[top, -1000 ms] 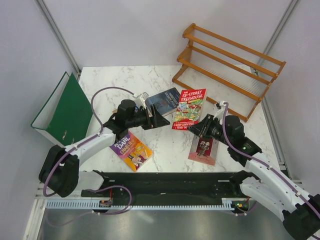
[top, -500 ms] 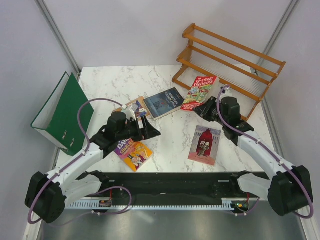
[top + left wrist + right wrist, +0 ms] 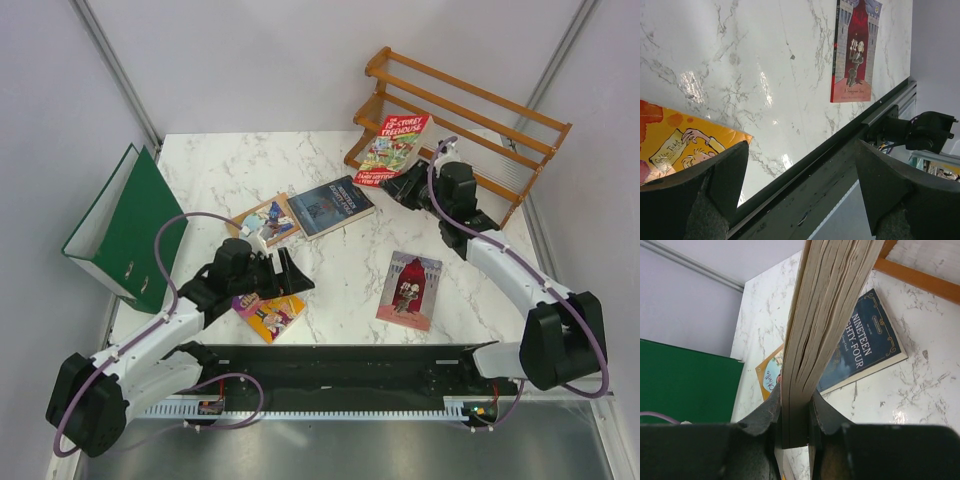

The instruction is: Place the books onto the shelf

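My right gripper should move outward next and release the red book in the shelf's middle (image 3: 456, 122), because that place is outward and to the gripper's right in the top view.
My right gripper (image 3: 408, 183) (image 3: 796, 412) is shut on the red cartoon-cover book (image 3: 393, 148), held up on edge in front of the shelf (image 3: 470, 118). The right wrist view shows its page edges (image 3: 825, 315) clamped between both fingers. Flat on the table lie the dark blue book (image 3: 330, 206) (image 3: 865, 347), the tan book (image 3: 265, 221), the pink book (image 3: 410, 289) (image 3: 855, 50) and the purple-and-yellow book (image 3: 270, 311) (image 3: 685, 147). My left gripper (image 3: 290, 276) (image 3: 802, 190) stands open and holds nothing, just above the purple-and-yellow book's far edge.
A large green ring binder (image 3: 130, 225) (image 3: 685, 380) stands open at the table's left edge. The black rail (image 3: 340, 375) (image 3: 840, 165) runs along the near edge. White walls close in the left, back and right sides.
The right arm has carried the red book up and back, closer to the shelf. The left arm has drawn back toward the near edge, its jaws staying wide.
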`<state>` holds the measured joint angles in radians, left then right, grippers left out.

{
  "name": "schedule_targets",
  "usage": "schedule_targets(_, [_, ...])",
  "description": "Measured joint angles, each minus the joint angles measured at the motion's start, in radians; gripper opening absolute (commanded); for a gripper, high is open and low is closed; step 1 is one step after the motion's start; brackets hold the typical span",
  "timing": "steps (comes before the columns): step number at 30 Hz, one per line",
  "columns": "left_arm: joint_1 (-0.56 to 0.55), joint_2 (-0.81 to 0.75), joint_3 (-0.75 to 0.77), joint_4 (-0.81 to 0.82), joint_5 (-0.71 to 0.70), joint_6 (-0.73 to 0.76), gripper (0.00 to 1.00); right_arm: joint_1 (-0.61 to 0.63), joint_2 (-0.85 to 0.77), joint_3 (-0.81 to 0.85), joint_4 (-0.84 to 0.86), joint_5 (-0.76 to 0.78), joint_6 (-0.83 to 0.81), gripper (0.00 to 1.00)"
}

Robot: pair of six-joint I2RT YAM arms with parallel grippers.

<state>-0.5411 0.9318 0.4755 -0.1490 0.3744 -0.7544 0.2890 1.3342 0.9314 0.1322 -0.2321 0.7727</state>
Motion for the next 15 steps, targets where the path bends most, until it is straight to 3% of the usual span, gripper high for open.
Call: schedule_targets(15, [0.0, 0.01, -0.01, -0.006, 0.001, 0.031, 0.91, -0.156, 0.172, 0.057, 0.036, -0.015, 0.044, 0.0])
